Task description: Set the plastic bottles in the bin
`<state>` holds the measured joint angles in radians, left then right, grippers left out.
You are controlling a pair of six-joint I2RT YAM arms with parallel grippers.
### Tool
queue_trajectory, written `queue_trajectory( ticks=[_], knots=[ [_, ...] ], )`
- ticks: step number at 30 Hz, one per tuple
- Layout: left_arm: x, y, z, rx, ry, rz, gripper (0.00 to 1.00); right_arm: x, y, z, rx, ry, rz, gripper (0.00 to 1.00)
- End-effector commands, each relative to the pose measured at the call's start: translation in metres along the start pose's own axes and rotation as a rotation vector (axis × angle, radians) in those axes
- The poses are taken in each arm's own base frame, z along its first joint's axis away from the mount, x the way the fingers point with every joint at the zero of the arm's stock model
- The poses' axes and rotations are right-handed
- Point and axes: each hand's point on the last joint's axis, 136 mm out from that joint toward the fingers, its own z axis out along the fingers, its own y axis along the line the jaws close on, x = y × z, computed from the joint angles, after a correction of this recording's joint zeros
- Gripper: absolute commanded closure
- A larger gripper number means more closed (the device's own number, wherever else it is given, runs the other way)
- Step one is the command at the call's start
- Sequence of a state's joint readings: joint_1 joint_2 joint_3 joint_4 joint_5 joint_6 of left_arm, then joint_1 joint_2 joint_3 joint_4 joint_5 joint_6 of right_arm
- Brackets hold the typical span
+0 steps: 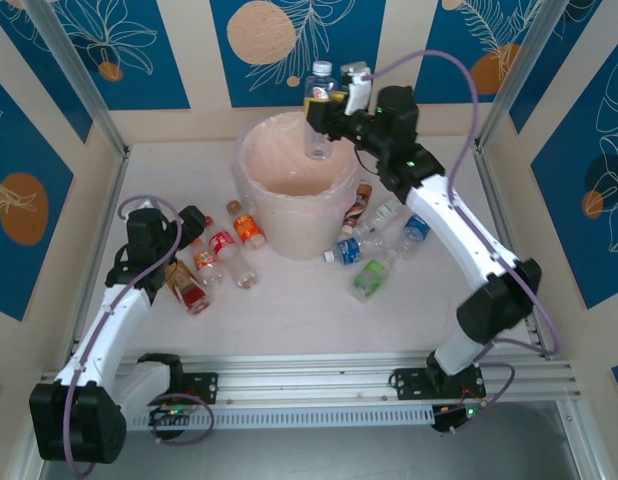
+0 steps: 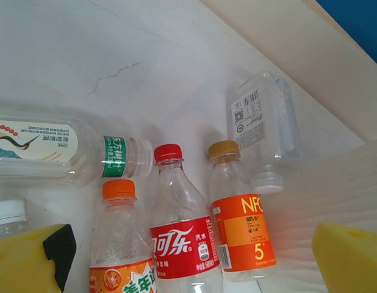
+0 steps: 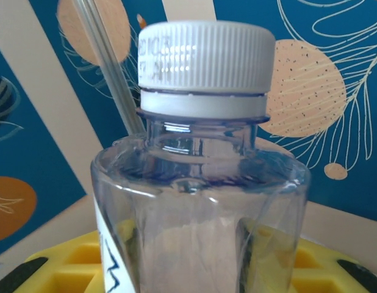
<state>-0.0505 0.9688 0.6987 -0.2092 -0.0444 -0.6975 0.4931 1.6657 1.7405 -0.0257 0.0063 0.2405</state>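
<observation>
The clear white-capped bottle [image 1: 319,100] is still held high above the bin's opening [image 1: 287,160]. My right gripper should next move in from the bin's rim and down into the opening to release the bottle.
The bin [image 1: 289,228], a pale pink-cream bucket with a liner, stands mid-table. My right gripper [image 1: 327,122] is shut on a clear white-capped bottle [image 1: 319,100], held upright over the bin's far rim; up close the bottle [image 3: 201,159] sits between yellow pads [image 3: 54,265]. My left gripper [image 1: 194,225] hangs open over the left group of plastic bottles [image 1: 221,248]. Between its yellow fingers [image 2: 350,256] lie a red-labelled bottle [image 2: 183,247], an orange NFC bottle [image 2: 243,232] and an orange-capped one [image 2: 118,244].
More bottles lie to the right of the bin: a blue-labelled one [image 1: 346,250], a green one [image 1: 369,280] and another blue one [image 1: 417,228]. A green-labelled bottle [image 2: 66,149] and a clear white-capped one [image 2: 262,122] lie beyond the left gripper. Walls enclose the table.
</observation>
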Motion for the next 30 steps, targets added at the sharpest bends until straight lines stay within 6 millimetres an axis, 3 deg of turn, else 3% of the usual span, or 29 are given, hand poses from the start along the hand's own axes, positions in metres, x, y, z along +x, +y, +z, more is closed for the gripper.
queue_trajectory(
  ticks=[1,8,11,17,22,30],
  knots=[
    [-0.003,0.005,-0.007,-0.015,-0.013,-0.008,0.0,0.019,-0.016,0.019,0.156,0.096,-0.142,0.69],
    [0.002,0.02,-0.005,-0.069,-0.03,-0.055,0.0,0.085,-0.058,0.051,0.472,0.35,-0.322,0.67],
    [0.004,0.024,-0.004,-0.091,-0.016,-0.05,0.0,0.105,-0.079,0.055,0.623,0.41,-0.399,0.67],
    [0.004,0.03,-0.01,-0.13,-0.012,-0.03,0.0,0.137,-0.094,0.063,0.727,0.488,-0.458,0.62],
    [0.003,0.038,-0.021,-0.156,-0.044,-0.034,0.0,0.152,-0.099,0.062,0.763,0.518,-0.443,0.55],
    [0.008,0.047,-0.02,-0.194,-0.04,-0.075,0.0,0.134,-0.095,0.051,0.811,0.494,-0.451,0.47]
  ],
)
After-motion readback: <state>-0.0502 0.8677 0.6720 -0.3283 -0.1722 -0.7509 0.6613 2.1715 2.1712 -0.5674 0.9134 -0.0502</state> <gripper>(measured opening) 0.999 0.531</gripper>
